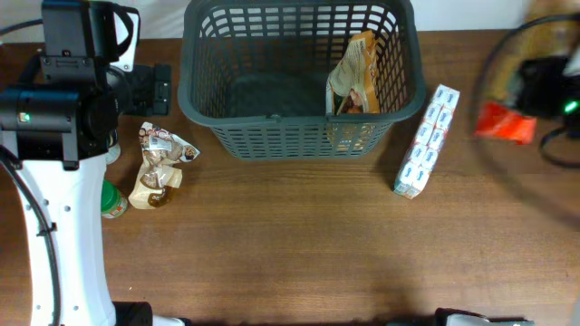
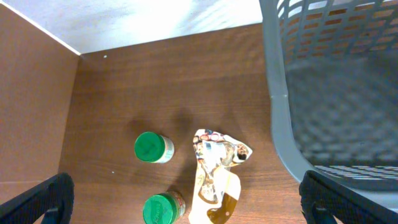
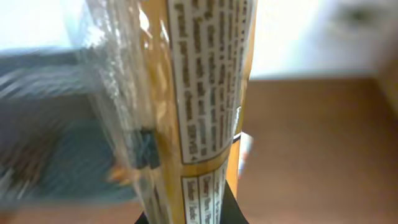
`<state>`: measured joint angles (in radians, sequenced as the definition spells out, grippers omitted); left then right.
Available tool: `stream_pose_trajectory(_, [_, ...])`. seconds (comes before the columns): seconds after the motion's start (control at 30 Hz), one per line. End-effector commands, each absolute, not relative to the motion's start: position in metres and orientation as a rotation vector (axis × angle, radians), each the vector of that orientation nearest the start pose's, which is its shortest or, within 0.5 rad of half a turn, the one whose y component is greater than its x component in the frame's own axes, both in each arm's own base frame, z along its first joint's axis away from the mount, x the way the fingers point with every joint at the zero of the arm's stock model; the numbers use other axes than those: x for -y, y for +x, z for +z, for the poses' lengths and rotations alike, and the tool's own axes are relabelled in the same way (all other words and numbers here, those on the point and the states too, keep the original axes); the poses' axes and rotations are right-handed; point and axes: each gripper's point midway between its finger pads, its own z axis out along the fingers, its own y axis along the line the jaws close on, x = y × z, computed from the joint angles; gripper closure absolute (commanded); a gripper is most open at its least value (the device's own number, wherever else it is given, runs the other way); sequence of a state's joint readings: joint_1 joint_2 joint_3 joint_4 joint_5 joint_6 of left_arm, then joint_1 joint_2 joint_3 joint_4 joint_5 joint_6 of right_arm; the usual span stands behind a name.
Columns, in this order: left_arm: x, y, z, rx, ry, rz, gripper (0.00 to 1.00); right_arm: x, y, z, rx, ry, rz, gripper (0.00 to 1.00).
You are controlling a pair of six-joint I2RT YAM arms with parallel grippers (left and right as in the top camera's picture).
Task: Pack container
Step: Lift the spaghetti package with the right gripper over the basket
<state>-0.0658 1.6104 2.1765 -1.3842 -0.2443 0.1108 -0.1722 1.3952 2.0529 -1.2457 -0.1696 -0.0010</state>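
I need to carry the packet (image 1: pixel 506 122) left in the overhead view with my right gripper next, over the basket's rim, then lower it to the basket's bare bottom and release it.
The dark grey slotted basket (image 1: pixel 299 136) stands at the back middle of the table, and its wall shows in the left wrist view (image 2: pixel 280 93). An orange snack bag (image 1: pixel 355 77) leans inside it at the right. My left gripper (image 2: pixel 186 208) is open and empty, above a brown and white pouch (image 2: pixel 214 180) and two green-lidded jars (image 2: pixel 151 147) (image 2: pixel 163 208). My right gripper (image 3: pixel 186 218) is shut on a yellow-orange packet with a printed label (image 3: pixel 199 93). In the overhead view it is blurred at the far right (image 1: pixel 544 91) with the packet (image 1: pixel 506 122).
A long blue and white box (image 1: pixel 428 140) lies right of the basket. The pouch (image 1: pixel 159 163) and a jar (image 1: pixel 112 201) lie left of the basket, beside my left arm (image 1: pixel 54 118). A white wall edge borders the table behind.
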Motion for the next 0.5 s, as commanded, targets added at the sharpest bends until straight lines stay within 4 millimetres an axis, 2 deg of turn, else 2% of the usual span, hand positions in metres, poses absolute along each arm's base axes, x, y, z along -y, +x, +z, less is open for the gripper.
stream_pose_trajectory(0.0, [-0.02, 0.372, 0.384, -2.377, 0.076, 0.318, 0.01, -0.057, 0.316, 0.467, -1.969, -0.504, 0.147, 0.96])
stream_pose_trajectory(0.07, [-0.02, 0.372, 0.384, -2.377, 0.076, 0.318, 0.01, -0.093, 0.306, 0.47, -1.884, -0.727, 0.175, 0.96])
stream_pose_trajectory(0.1, [-0.02, 0.372, 0.384, -2.377, 0.076, 0.318, 0.01, -0.119, 0.297, 0.47, -1.804, -0.902, 0.187, 0.96])
stream_pose_trajectory(0.23, [-0.02, 0.372, 0.384, -2.377, 0.076, 0.318, 0.01, -0.171, 0.29, 0.471, -1.611, -1.185, 0.179, 0.96])
stream_pose_trajectory(0.3, [-0.02, 0.372, 0.384, -2.377, 0.076, 0.318, 0.01, -0.19, 0.294, 0.475, -1.531, -1.241, 0.166, 0.96])
stream_pose_trajectory(0.37, [-0.02, 0.372, 0.384, -2.377, 0.076, 0.318, 0.01, -0.21, 0.308, 0.48, -1.446, -1.276, 0.149, 0.96])
stream_pose_trajectory(0.47, [-0.02, 0.372, 0.384, -2.377, 0.076, 0.318, 0.01, -0.229, 0.336, 0.484, -1.383, -1.257, 0.14, 0.96])
